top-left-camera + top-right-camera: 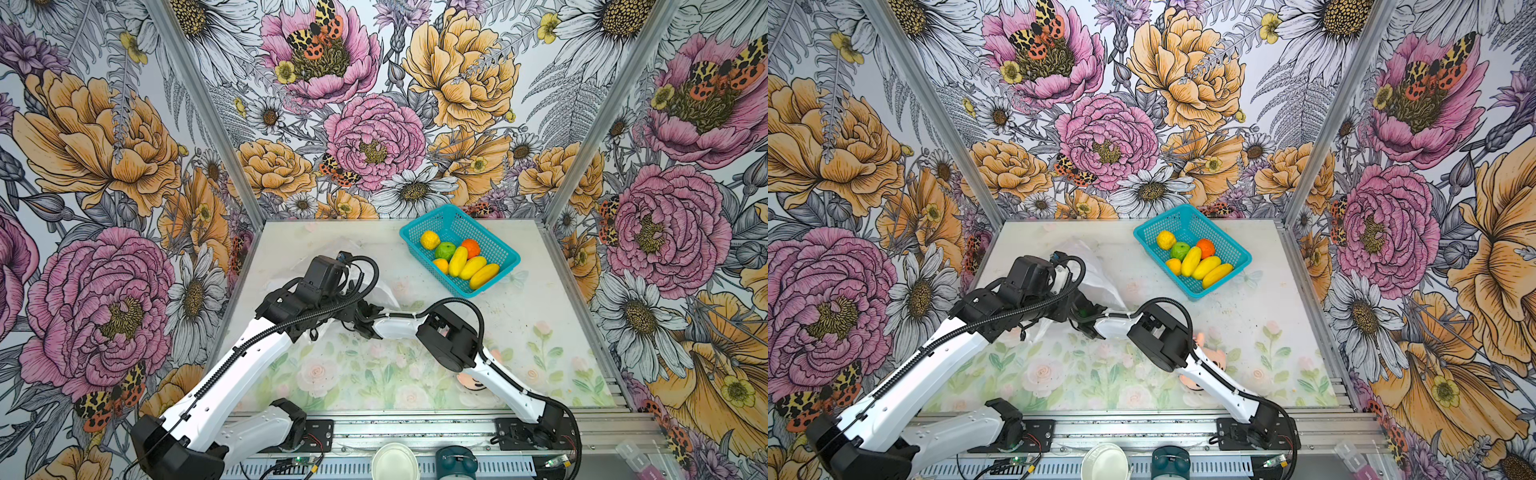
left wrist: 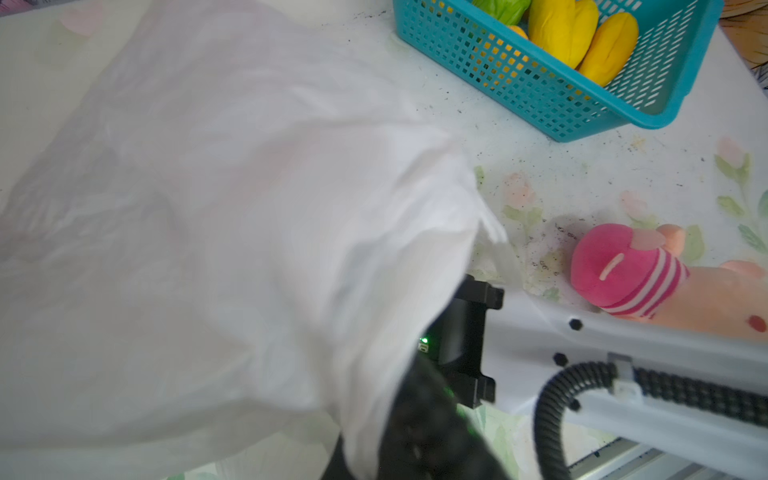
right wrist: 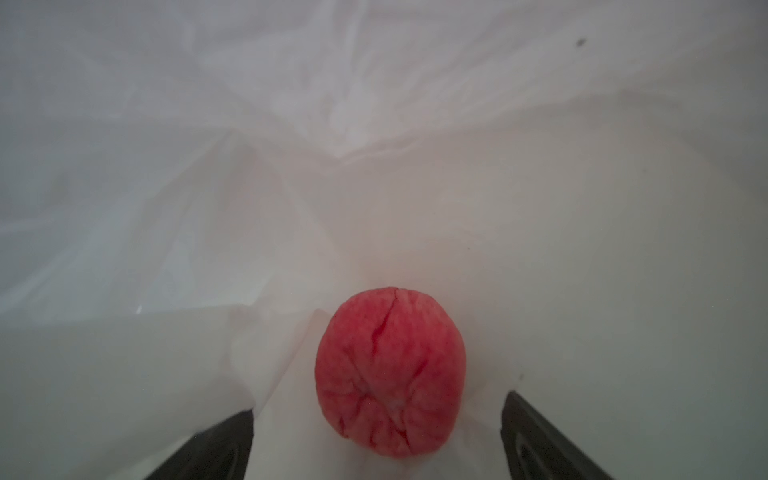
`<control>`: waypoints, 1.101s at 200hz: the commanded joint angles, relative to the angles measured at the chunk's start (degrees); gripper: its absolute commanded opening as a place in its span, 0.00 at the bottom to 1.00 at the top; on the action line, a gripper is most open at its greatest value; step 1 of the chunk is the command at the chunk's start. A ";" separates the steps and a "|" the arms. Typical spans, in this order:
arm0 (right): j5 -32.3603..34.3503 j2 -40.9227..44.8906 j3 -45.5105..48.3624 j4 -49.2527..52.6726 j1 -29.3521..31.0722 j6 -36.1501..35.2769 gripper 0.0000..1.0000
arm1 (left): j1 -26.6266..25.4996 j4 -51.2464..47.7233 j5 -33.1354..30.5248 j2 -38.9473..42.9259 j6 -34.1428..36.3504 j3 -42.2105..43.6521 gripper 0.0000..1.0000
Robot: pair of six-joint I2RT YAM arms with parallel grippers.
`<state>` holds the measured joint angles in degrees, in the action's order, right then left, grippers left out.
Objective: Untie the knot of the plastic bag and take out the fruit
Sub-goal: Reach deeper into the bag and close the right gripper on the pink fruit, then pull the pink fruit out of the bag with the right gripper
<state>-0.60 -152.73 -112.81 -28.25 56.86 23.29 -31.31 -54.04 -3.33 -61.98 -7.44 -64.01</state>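
Observation:
My right gripper pushes deeper into the bag next until its open fingers are on either side of the bumpy pink fruit (image 3: 391,372), still ahead of them now.
The white plastic bag (image 1: 376,286) (image 1: 1100,274) lies at the table's middle left, and part of it is lifted. In the left wrist view its film (image 2: 232,232) drapes over my left gripper (image 2: 382,453), which is shut on the bag's edge. My right gripper (image 3: 376,419) is inside the bag and open. A pink fruit (image 3: 390,374) sits between its fingers (image 3: 208,449) without touching either. Several more fruit, among them a long yellow one (image 1: 471,268) and a green one (image 1: 445,250), lie in the teal basket (image 1: 496,245) (image 1: 1229,245) (image 2: 519,83). The knot is out of view.
A plush doll in pink striped clothes (image 2: 623,274) (image 1: 1208,357) lies on the table under the right arm. A white bowl (image 1: 394,463) and a teal object (image 1: 456,461) sit beyond the front rail. Flowered walls close the table on three sides.

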 commanded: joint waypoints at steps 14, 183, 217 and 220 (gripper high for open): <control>4.47 -2.57 -4.50 5.11 0.31 1.26 0.93 | -1.92 1.44 5.77 1.36 1.11 1.00 0.00; 0.17 27.42 40.89 -17.38 -2.51 -4.69 0.37 | 5.24 -0.19 -1.48 -2.06 -0.20 0.91 0.00; -3.97 36.87 55.65 -28.71 -0.17 -14.40 0.36 | 7.76 -0.80 -3.42 -2.90 -0.65 0.84 0.00; -4.01 37.61 56.36 -28.99 0.14 -15.26 0.36 | 8.05 -0.80 -3.43 -2.93 -0.74 0.86 0.00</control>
<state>-0.40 -121.71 -62.26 -45.65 54.70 16.78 -25.02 -54.19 -4.05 -64.55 -7.29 -63.24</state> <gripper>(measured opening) 0.540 0.050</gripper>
